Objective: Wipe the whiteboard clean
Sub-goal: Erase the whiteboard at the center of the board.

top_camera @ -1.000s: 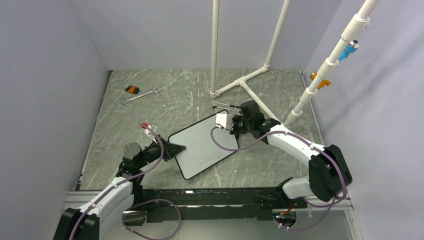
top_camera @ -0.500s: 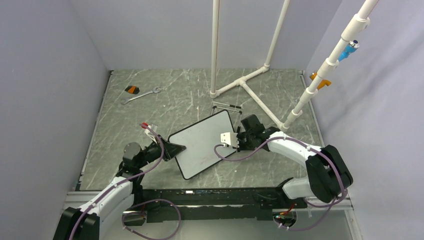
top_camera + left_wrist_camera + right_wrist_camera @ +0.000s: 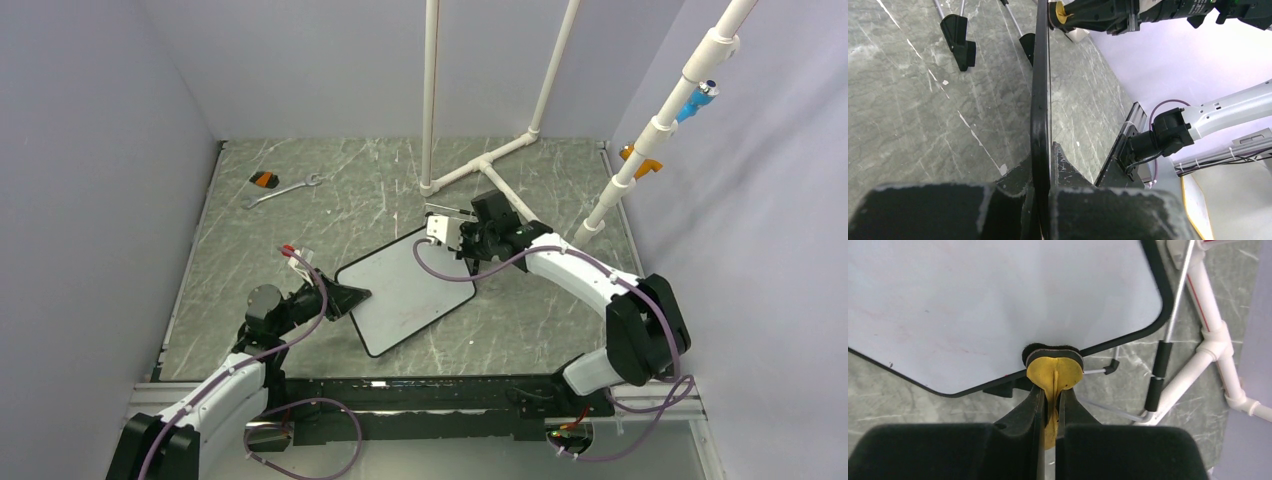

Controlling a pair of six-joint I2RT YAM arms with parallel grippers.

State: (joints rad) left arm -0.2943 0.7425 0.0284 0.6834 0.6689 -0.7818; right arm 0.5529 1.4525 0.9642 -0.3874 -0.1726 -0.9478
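Bare tabletop lies below and back, past the board's near edge. The eraser wipes the red traces next, then goes down there, and my right gripper releases it.
The whiteboard lies tilted on the table, white with a thin black frame and only faint red traces on its face. My left gripper is shut on its left edge; in the left wrist view the frame runs edge-on between my fingers. My right gripper is shut on a yellow eraser with a black felt face. The felt touches the board's frame near its far right corner. That eraser also shows at the top of the left wrist view.
The board's black wire stand feet stick out behind its far corner. A white pipe frame stands just behind my right gripper. A wrench and a small orange and black item lie at the far left.
My right gripper swept the eraser toward the near side along the board's right part, then back up to the far right corner. The left gripper and the board stayed put.
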